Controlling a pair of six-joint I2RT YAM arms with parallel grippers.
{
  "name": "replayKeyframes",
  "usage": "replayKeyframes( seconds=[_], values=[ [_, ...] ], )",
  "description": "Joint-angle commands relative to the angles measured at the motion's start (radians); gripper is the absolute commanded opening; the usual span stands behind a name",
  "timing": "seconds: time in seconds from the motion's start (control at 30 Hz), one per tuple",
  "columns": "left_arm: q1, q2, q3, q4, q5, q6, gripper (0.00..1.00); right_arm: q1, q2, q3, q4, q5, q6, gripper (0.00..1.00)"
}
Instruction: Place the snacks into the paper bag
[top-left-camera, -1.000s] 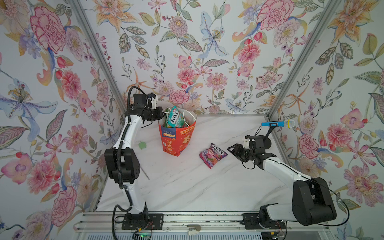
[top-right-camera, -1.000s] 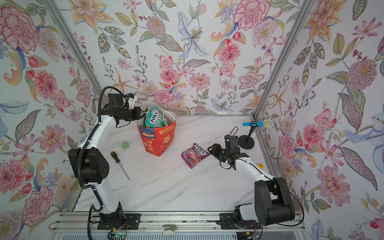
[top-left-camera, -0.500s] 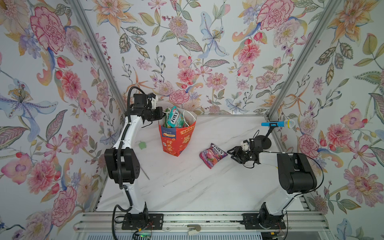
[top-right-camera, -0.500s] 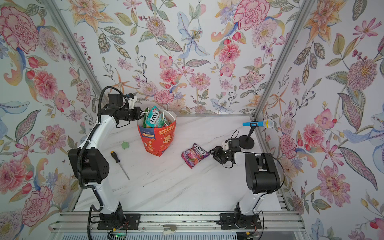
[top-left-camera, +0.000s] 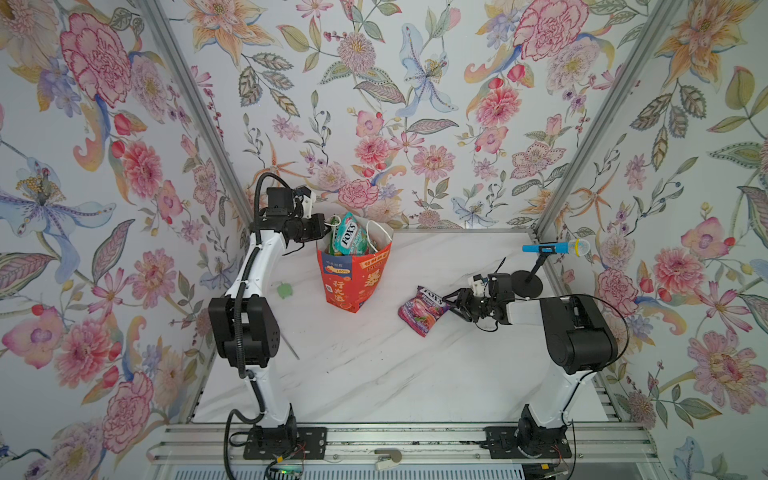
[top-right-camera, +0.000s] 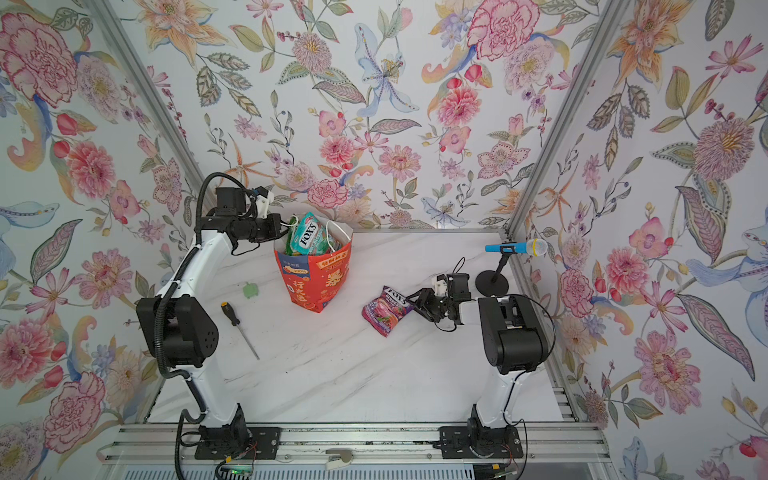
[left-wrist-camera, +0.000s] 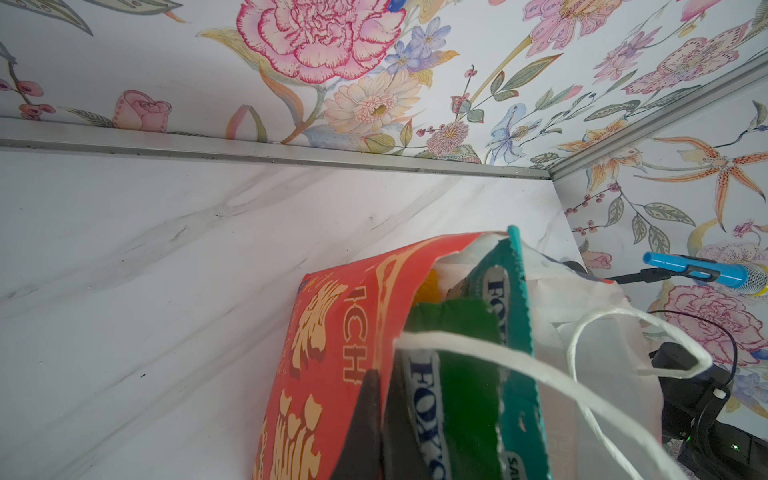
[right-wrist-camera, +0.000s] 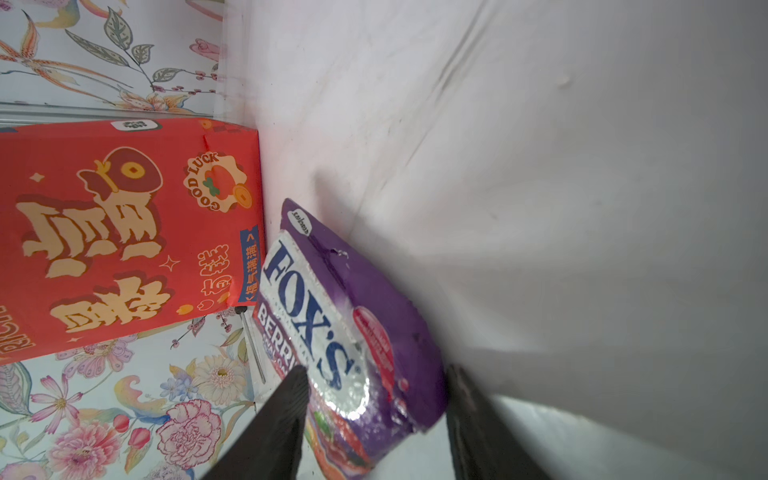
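The right gripper stays low by the tabletop and closes across the purple snack packet's near end (top-left-camera: 442, 301) (right-wrist-camera: 392, 408) next, since the open fingers already are on either side of it.
The red-orange paper bag (top-left-camera: 353, 282) (top-right-camera: 316, 282) stands upright at the back left of the table. A teal snack packet (top-left-camera: 347, 239) (left-wrist-camera: 515, 332) and a green one (left-wrist-camera: 461, 374) stick out of its mouth. My left gripper (top-left-camera: 326, 232) (left-wrist-camera: 380, 374) is shut on the bag's rim, one finger outside the red wall, one inside. A purple snack packet (top-left-camera: 422, 309) (right-wrist-camera: 353, 311) lies on the table right of the bag. My right gripper (top-left-camera: 451, 301) (right-wrist-camera: 377, 370) is open, with its fingers on either side of the packet's near end.
A small green blob (top-left-camera: 284, 289) lies left of the bag and a screwdriver (top-right-camera: 239, 324) lies in front of it. A blue toy microphone on a black stand (top-left-camera: 555, 248) stands at the back right, close behind my right arm.
My right arm has swung its elbow up and back, and its gripper has slid a little left onto the purple packet's end. The left arm and the bag have not moved.
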Motion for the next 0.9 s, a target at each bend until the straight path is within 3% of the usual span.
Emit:
replayKeyframes(
  seconds=[0.0,0.13,0.4,0.6,0.87],
  values=[
    [0.018,-0.060,0.040,-0.008,-0.001,0.012,0.00,0.025,0.021,-0.001,-0.028,-0.008,-0.016,0.54],
    [0.018,-0.060,0.041,-0.006,0.004,0.009,0.00,0.041,0.048,0.003,0.067,0.003,0.044,0.46],
    [0.018,-0.071,0.031,-0.010,0.002,0.015,0.00,0.054,0.077,0.045,0.190,0.017,0.107,0.00],
    [0.019,-0.075,0.026,-0.010,0.002,0.016,0.00,0.064,-0.048,0.032,0.252,0.044,0.137,0.00],
    [0.021,-0.073,0.025,-0.005,0.007,0.015,0.00,0.160,-0.301,0.227,-0.038,0.199,-0.010,0.00]
  ],
)
